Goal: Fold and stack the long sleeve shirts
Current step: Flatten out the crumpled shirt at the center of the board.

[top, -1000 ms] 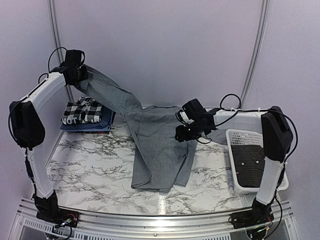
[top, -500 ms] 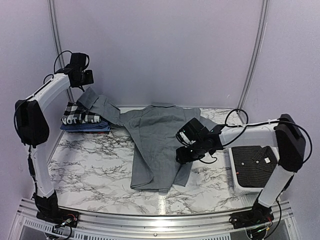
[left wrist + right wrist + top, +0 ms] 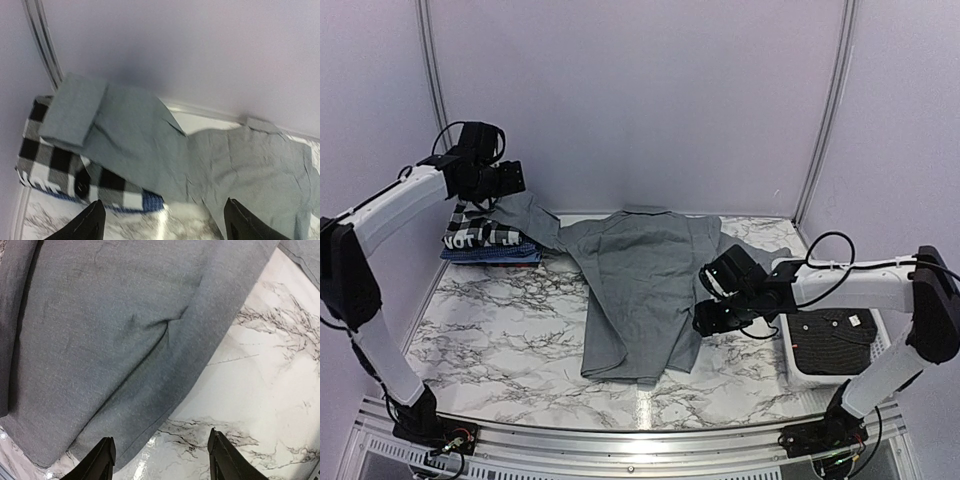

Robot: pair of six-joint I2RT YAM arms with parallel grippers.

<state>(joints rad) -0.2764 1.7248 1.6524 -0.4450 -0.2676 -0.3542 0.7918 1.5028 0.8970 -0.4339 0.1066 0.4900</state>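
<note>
The grey shirt's side edge by the stack is folded inward near the hem, so my left gripper should move back and down onto that hem corner (image 3: 615, 364).
A mid-grey shirt (image 3: 640, 285) lies spread on the marble table (image 3: 500, 330), collar toward the back wall. Its left sleeve (image 3: 125, 135) drapes over the stack at the back left, the cuff (image 3: 75, 110) lying on a black-and-white checked shirt (image 3: 478, 236). Under that one lies a blue shirt (image 3: 490, 254). My left gripper (image 3: 518, 178) hangs open above the sleeve and stack, holding nothing. My right gripper (image 3: 162, 460) is open low over the grey shirt's right side edge (image 3: 190, 385), empty. A dark charcoal shirt (image 3: 830, 335) lies in the basket.
The white slatted basket (image 3: 788, 352) stands at the right edge of the table, close to my right arm. The back wall and its metal posts (image 3: 432, 80) rise just behind the stack. Bare marble (image 3: 260, 380) shows between the grey shirt and the basket.
My left gripper opened and let go of the grey sleeve, which dropped onto the stack. The right arm drew back toward the basket, off the shirt's middle.
</note>
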